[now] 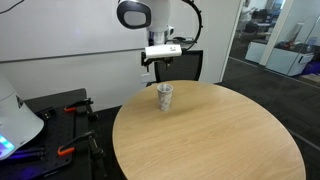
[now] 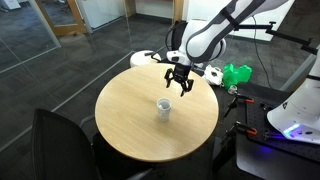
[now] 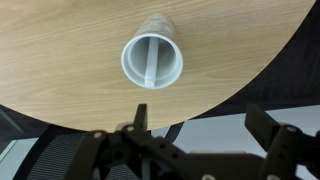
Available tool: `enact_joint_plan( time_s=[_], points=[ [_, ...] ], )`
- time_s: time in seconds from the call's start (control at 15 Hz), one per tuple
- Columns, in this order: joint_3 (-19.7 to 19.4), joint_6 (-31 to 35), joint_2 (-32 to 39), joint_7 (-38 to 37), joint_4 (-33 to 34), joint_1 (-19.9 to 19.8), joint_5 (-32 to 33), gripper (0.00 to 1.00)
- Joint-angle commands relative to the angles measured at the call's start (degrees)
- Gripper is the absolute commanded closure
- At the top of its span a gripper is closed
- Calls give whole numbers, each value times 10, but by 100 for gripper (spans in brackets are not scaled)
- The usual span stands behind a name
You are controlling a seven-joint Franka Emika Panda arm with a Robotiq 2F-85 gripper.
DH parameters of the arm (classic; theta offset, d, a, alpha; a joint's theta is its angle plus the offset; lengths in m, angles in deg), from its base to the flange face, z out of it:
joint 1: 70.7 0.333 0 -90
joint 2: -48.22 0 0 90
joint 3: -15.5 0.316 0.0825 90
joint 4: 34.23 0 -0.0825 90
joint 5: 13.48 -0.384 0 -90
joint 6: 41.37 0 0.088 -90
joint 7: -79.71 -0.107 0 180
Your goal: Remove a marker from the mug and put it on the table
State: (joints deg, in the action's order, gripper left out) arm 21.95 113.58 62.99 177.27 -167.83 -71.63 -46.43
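My open gripper will next go down and over to the mug [image 1: 165,97], onto the end of the marker nearest its fingers, because that end is close to the mug's rim.
The whitish-grey mug [image 1: 165,97] stands upright on the round tan wood table [image 1: 215,140], near its edge; it also shows in an exterior view [image 2: 163,108]. In the wrist view I look straight down into the mug [image 3: 152,60] and see a white marker [image 3: 150,62] lying inside it. My gripper [image 2: 180,84] hangs open and empty above the table, apart from the mug, over the table's edge; in the wrist view its two dark fingers [image 3: 200,125] are spread wide below the mug.
A black chair [image 1: 180,66] stands behind the table by the arm. A dark bench with tools [image 1: 60,125] is to one side. A green object [image 2: 238,74] and a white robot base [image 2: 300,105] sit beyond the table. Another dark chair [image 2: 60,150] is close by.
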Motion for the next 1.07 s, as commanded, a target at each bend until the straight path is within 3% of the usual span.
enact_joint_plan(
  time_s=[0.0, 0.47, 1.0],
  points=[
    [20, 1, 2, -8, 2, -20, 10, 0],
    [23, 7, 6, -11, 6, -22, 8, 0],
    [36, 57, 32, -118, 4, -8, 50, 0]
  ],
)
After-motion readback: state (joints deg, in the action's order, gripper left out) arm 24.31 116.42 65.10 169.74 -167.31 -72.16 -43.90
